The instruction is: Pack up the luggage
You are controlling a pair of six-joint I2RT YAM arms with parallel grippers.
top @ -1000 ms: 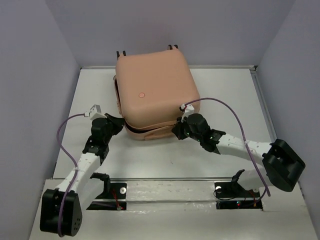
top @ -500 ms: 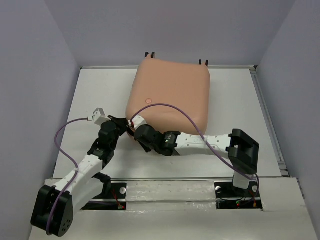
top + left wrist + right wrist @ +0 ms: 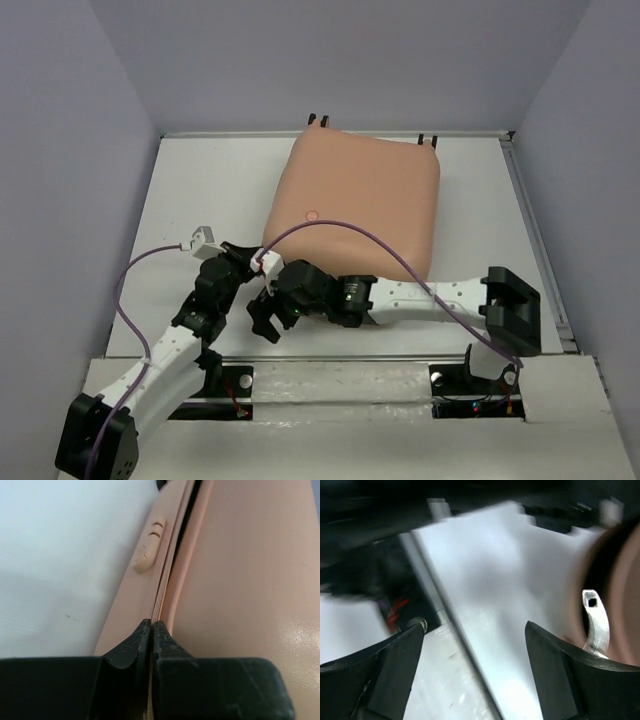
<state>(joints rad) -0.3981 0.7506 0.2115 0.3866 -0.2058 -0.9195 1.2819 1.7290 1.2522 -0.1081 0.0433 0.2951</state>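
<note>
I should turn my left gripper next, pull it back along the luggage's seam to the luggage's slightly open near corner, which is to its right in the top view, and let go.
The luggage (image 3: 360, 205) lies flat at the back of the table, a peach-pink hard shell with a round mark (image 3: 313, 215) and wheels on its far edge. My left gripper (image 3: 243, 258) is shut at its near-left corner. In the left wrist view the fingertips (image 3: 151, 625) meet on the zipper seam of the luggage (image 3: 240, 580); farther along, a dark gap shows between the shells. Whether a pull is pinched is hidden. My right gripper (image 3: 262, 320) stands open in front of that corner, with white table and a metal rail seen between its jaws (image 3: 475, 645). A silver zipper pull (image 3: 595, 625) hangs at the luggage edge (image 3: 625, 595).
A metal rail (image 3: 330, 358) runs along the near table edge, just under the right gripper. Purple cables (image 3: 340, 228) loop over the luggage's front part and beside the left arm. Lilac walls close in the table on three sides.
The luggage has slid right and turned, its front gap still open near the left corner. My right arm has swung left across the front and its gripper has opened. The left gripper stayed at the corner.
</note>
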